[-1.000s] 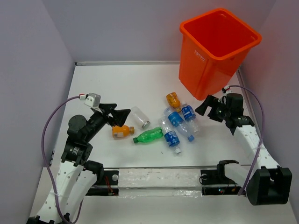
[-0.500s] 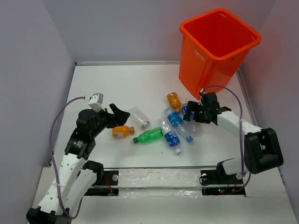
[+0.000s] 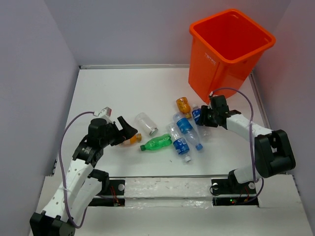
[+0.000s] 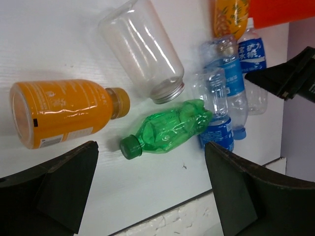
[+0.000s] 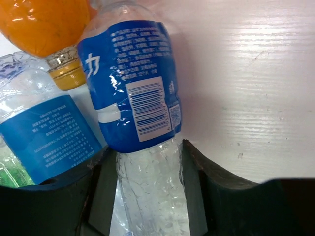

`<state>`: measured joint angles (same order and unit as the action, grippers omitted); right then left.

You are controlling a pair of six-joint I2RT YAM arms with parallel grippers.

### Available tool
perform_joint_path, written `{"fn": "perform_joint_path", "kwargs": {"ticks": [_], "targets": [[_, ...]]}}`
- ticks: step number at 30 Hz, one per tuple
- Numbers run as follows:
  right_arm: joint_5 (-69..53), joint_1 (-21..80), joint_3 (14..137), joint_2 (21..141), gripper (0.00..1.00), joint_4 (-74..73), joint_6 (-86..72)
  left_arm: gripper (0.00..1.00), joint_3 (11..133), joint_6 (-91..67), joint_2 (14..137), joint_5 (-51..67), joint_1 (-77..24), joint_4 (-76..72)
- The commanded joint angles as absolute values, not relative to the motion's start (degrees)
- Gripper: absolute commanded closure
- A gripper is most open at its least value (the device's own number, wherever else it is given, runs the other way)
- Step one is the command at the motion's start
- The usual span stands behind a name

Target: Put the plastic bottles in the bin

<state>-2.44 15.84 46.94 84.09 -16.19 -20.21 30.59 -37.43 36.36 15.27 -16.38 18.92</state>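
The tall bin is outward of the robot's right gripper, so the right gripper should next raise the bottle past the bin's rim, move it outward over the bin's opening and let go of it.
The plastic bottles lie in a loose row on the white table. From the left they are an orange one [image 3: 134, 139], a plain clear one [image 3: 146, 123], a green one [image 3: 157, 142], two blue-labelled ones [image 3: 180, 143] and a second orange one [image 3: 183, 106]. My right gripper [image 3: 204, 118] is shut on the clear body of a third blue-labelled bottle [image 5: 133, 88], which still rests on the table just below the bin [image 3: 216, 73]. My left gripper [image 3: 127, 129] stands open just above the left orange bottle [image 4: 64, 112], and its fingers [image 4: 64, 187] hold nothing.
The tall orange bin stands at the table's back right corner, close to the right arm. Grey walls close in the table on three sides. A pale taped strip [image 3: 167, 189] runs along the near edge between the arm bases.
The right gripper reached in to the bottles below the bin and shut on the blue-labelled one. The left arm dropped lower and nearer, its open jaws now over the left orange bottle.
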Motion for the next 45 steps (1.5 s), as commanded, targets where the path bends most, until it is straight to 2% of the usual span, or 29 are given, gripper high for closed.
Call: {"fn": "perform_joint_path", "kwargs": {"ticks": [1,6,10,14,18,21,24,27,29,33,37,42,45], "targets": [[-0.27,16.69,49.13,78.68,0.53,-16.52,-18.11,0.01,28.92,-38.76,39.02,18.28,-16.26,21.97],[4.04,19.24,50.44,64.29,0.55,-20.73,-17.93,0.01,31.9,-36.74,43.32,15.56,-16.17,28.98],[0.45,22.93,53.78,57.76,0.58,-20.66,-18.81,0.01,33.14,-37.43,46.23,13.36,-16.26,32.69],[-5.79,25.39,60.8,57.04,0.59,-16.89,-18.55,0.01,30.07,-41.74,47.11,14.24,-16.26,29.46],[-11.24,25.93,71.7,60.2,0.59,-13.99,-16.27,0.01,27.34,-46.13,46.67,12.4,-16.17,26.02],[-9.59,25.93,80.66,62.74,0.59,-12.31,-11.62,0.01,27.69,-49.82,44.57,9.85,-16.26,23.39],[-0.73,25.93,91.29,70.01,0.59,-9.85,-5.03,0.01,25.93,-54.75,42.81,10.28,-16.26,18.65],[13.57,25.32,103.77,78.44,0.58,-9.06,3.32,0.01,24.0,-56.42,43.32,9.5,-16.26,15.91],[16.6,22.35,111.83,82.6,0.58,-9.14,7.2,0.01,23.47,-56.43,44.38,7.56,-16.26,15.12],[15.39,13.57,118.98,90.43,0.57,-9.31,5.46,0.01,22.15,-57.83,44.39,5.63,-16.26,13.1],[12.32,6.95,121.46,95.18,0.44,-9.58,1.33,0.01,20.83,-58.45,44.91,3.17,-16.26,12.31],[8.26,3.78,123.05,99.49,0.02,-11.59,-3.6,0.01,19.51,-59.32,45.7,0.71,-16.26,10.55],[3.36,3.78,120.17,96.09,0.0,-12.57,-6.4,0.01,18.64,-59.85,45.88,0.62,-16.26,8.89]]}}
